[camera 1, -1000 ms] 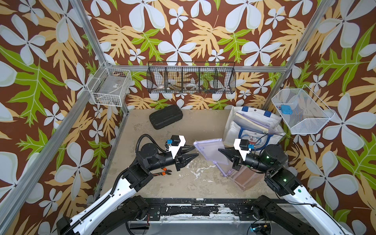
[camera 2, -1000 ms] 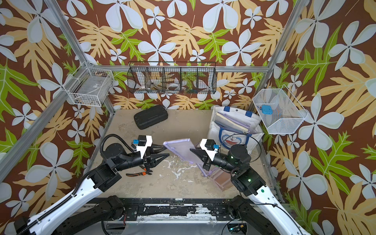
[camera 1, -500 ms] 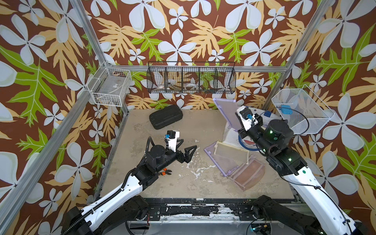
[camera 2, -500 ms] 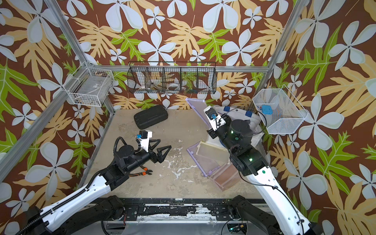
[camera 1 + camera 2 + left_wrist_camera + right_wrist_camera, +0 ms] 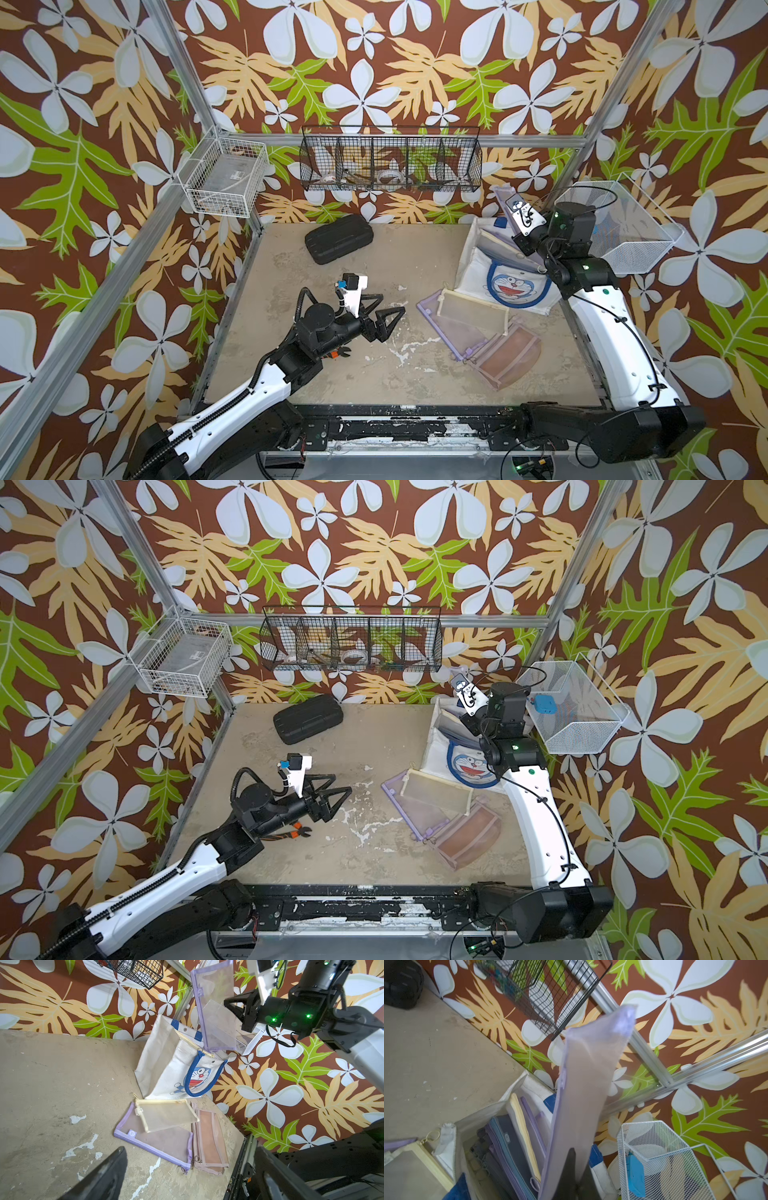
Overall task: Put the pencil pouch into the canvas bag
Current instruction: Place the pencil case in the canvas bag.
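Observation:
The opening of the canvas bag (image 5: 517,1142) lies below the right gripper, so the robot will lower that gripper into it next and release the translucent purple pencil pouch.
My right gripper (image 5: 577,1167) is shut on one edge of a purple-trimmed mesh pencil pouch (image 5: 587,1076). It holds the pouch upright just above the open mouth of the canvas bag (image 5: 478,266), the white tote with blue handles and a cartoon cat face at the back right. In the left wrist view the pouch (image 5: 216,1012) hangs over the bag (image 5: 166,1068). Several pouches stand inside the bag (image 5: 517,1142). My left gripper (image 5: 392,303) is open and empty, low over the middle of the table.
Three more mesh pouches lie in front of the bag: yellow-edged (image 5: 473,311), purple (image 5: 440,332), pink (image 5: 507,357). A black hard case (image 5: 338,237) sits at the back. Wire baskets hang on the back, left (image 5: 226,178) and right (image 5: 627,232) walls. Pliers (image 5: 338,353) lie under my left arm.
My right gripper carried the purple pouch from above the table's middle back-right over the bag. My left gripper opened wide and stayed low over the table's middle.

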Robot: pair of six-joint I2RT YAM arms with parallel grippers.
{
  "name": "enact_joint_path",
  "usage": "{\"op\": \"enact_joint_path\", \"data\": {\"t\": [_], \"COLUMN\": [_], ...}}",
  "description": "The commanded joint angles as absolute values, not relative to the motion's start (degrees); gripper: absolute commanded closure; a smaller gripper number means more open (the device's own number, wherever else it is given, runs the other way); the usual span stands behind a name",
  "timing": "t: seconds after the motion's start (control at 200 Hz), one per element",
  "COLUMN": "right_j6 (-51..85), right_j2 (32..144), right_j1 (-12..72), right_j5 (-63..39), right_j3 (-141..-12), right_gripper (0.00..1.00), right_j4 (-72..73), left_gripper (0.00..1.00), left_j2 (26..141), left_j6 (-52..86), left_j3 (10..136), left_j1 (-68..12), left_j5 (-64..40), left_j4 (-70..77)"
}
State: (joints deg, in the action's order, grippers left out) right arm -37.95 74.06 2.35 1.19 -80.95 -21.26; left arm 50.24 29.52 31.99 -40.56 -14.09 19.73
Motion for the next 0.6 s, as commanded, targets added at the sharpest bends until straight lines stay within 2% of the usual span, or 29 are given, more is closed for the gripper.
{"op": "enact_joint_path", "data": {"t": [0.0,0.37,0.595], "right_j6": [-38.9,-42.4,-40.0], "right_j2": [74.8,76.1,77.9], "right_j1": [1.0,0.0,-2.3], "right_j5": [-1.6,0.4,-0.4], "right_j3": [-79.1,-74.3,-72.9], "right_gripper": [1.00,1.00,1.00], "right_j4": [-22.2,-22.8,-24.0], "left_gripper": [0.05,0.05,0.06], "left_j2": [50.1,50.7,51.3], "left_j6": [30.2,31.1,31.3], "left_j3": [31.8,31.4,31.5], "left_j1": [-40.4,-40.4,-40.4], "left_j5": [-16.2,-16.8,-16.9], "left_j4": [22.1,22.6,23.0]}}
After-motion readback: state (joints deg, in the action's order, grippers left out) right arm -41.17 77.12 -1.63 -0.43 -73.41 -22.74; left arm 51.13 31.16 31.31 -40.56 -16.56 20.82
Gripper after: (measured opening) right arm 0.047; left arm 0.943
